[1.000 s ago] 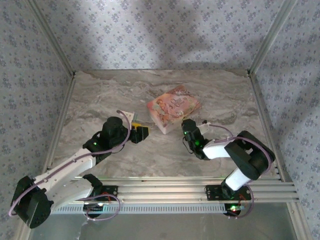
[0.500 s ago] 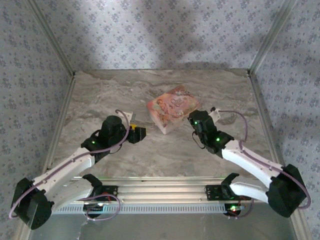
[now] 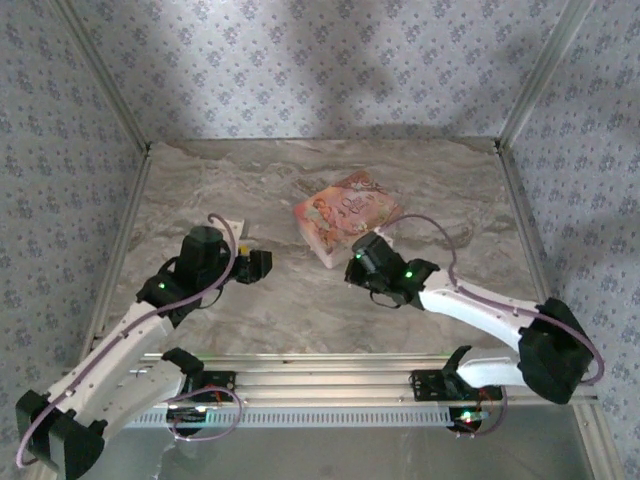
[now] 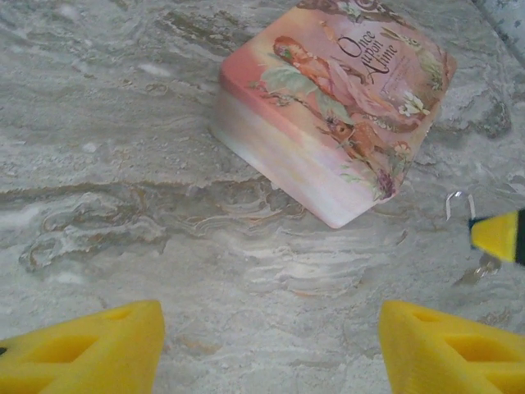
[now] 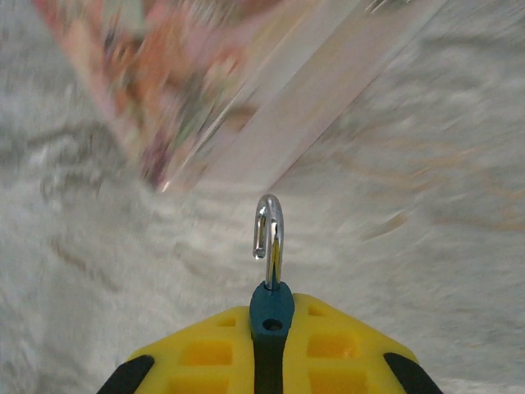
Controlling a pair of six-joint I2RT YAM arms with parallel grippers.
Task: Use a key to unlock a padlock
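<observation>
I should move my right gripper back from the pink box, down to the bare marble between the grippers, and release the padlock (image 5: 271, 305), as its shackle is open.
My right gripper (image 5: 271, 324) is shut on the padlock (image 5: 271, 305), a small blue body pinched between the yellow fingers. Its silver shackle (image 5: 271, 234) sticks up out of the jaws, and the short leg ends free above the body. In the top view the right gripper (image 3: 354, 264) is just off the near corner of the pink box. From the left wrist view the right fingertip and shackle (image 4: 459, 205) appear at the right edge. My left gripper (image 4: 271, 332) is open over bare table, and in the top view the left gripper (image 3: 258, 265) lies left of the box.
The flat pink printed box (image 3: 347, 215) lies at the middle of the marble table (image 3: 200, 190), its near corner close to the padlock. Patterned walls and metal posts enclose the table. A rail (image 3: 380, 375) runs along the near edge.
The right arm swung out right, then back left and lower, ending at the box's near corner. The left arm drew back to the left, away from the box.
</observation>
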